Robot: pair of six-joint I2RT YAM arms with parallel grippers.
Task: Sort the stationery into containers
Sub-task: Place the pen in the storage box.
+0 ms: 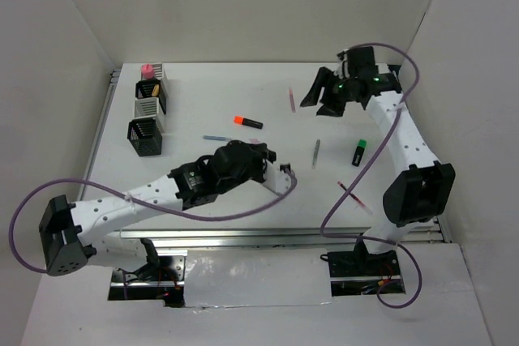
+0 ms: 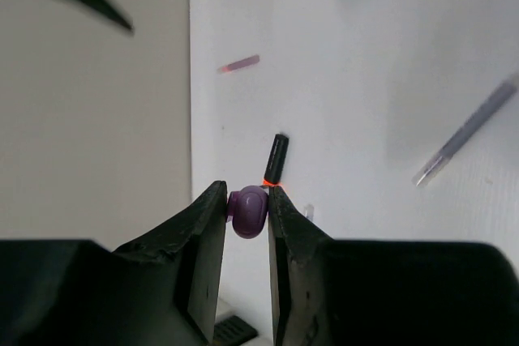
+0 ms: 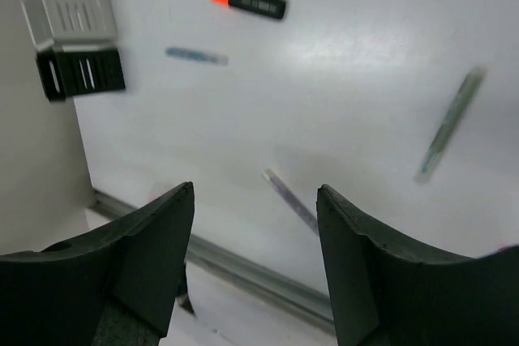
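The black cup holding a yellow marker (image 1: 152,90) is to the left of my left gripper in the top view, so my left gripper will swing outward over that cup next.
My left gripper (image 1: 266,154) is shut on a purple marker (image 2: 247,211), seen end-on between the fingertips in the left wrist view, near the table's middle. The orange-capped black marker (image 1: 248,122) lies just beyond it and also shows in the left wrist view (image 2: 276,159). My right gripper (image 1: 319,101) is open and empty above the far right of the table, and shows the same in its wrist view (image 3: 255,200). The mesh cups (image 1: 148,108) stand in a row at the far left. The farthest cup holds a round pink object (image 1: 147,70).
On the table lie a blue pen (image 1: 215,138), a pink pen (image 1: 291,99), a grey pen (image 1: 316,153), a green-capped black marker (image 1: 358,151) and a red pen (image 1: 354,196). Walls close the left, back and right sides.
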